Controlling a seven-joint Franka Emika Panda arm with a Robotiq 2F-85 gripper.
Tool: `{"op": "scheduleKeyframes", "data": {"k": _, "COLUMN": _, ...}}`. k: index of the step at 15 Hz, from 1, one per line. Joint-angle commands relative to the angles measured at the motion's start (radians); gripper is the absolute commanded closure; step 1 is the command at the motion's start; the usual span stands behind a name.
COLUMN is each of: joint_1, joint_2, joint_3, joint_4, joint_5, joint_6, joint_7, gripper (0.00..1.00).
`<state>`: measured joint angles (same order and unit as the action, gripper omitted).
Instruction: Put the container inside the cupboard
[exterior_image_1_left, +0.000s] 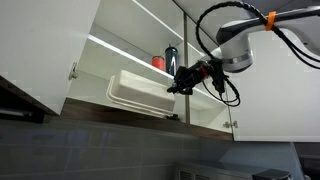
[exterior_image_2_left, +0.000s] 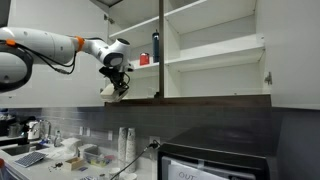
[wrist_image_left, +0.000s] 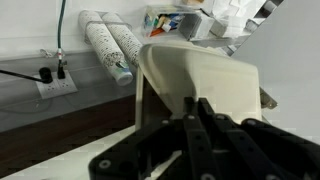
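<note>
The cupboard's bottom shelf (exterior_image_2_left: 140, 96) lies outward of my gripper, so next I should carry the white container (exterior_image_2_left: 107, 90) with my gripper outward over that shelf to release the container's edge.
My gripper holds the white container (exterior_image_1_left: 138, 90) tilted in the air at the front of the cupboard's (exterior_image_1_left: 120, 45) bottom shelf, just above the dark wood-toned bottom edge. My gripper (exterior_image_1_left: 184, 80) is at its near end, shut on the container's rim. In an exterior view the container (exterior_image_2_left: 107, 90) shows as a small white shape under my gripper (exterior_image_2_left: 116, 84), at the open cupboard's (exterior_image_2_left: 215, 50) lower corner. In the wrist view the container (wrist_image_left: 215, 70) fills the middle, with the black fingers (wrist_image_left: 194, 112) pressed together on its wall.
A tall dark bottle (exterior_image_1_left: 171, 58) and a small red cup (exterior_image_1_left: 158, 63) stand on the shelf above; both also show in an exterior view (exterior_image_2_left: 156, 47). An open cupboard door (exterior_image_1_left: 45, 50) hangs beside the container. Stacked cups (exterior_image_2_left: 125, 143) and an appliance (exterior_image_2_left: 215, 165) sit on the counter below.
</note>
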<state>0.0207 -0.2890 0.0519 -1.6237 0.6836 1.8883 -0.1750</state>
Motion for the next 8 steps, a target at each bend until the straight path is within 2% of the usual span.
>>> {"op": "scheduleKeyframes", "data": {"k": 1, "joint_1": 0.02, "joint_2": 0.107, "joint_3": 0.017, "joint_4": 0.137, "joint_5": -0.086, "joint_6": -0.003, "joint_7": 0.152, "gripper": 0.98}}
{"op": "scheduleKeyframes", "data": {"k": 4, "joint_1": 0.033, "joint_2": 0.17, "joint_3": 0.012, "joint_4": 0.219, "joint_5": -0.089, "joint_6": -0.018, "joint_7": 0.217, "gripper": 0.98}}
{"op": "scheduleKeyframes", "data": {"k": 5, "joint_1": 0.035, "joint_2": 0.117, "joint_3": 0.001, "joint_4": 0.143, "joint_5": -0.073, "joint_6": -0.002, "joint_7": 0.16, "gripper": 0.92}}
{"op": "scheduleKeyframes", "data": {"k": 8, "joint_1": 0.036, "joint_2": 0.159, "joint_3": 0.004, "joint_4": 0.194, "joint_5": -0.072, "joint_6": -0.003, "joint_7": 0.184, "gripper": 0.92}}
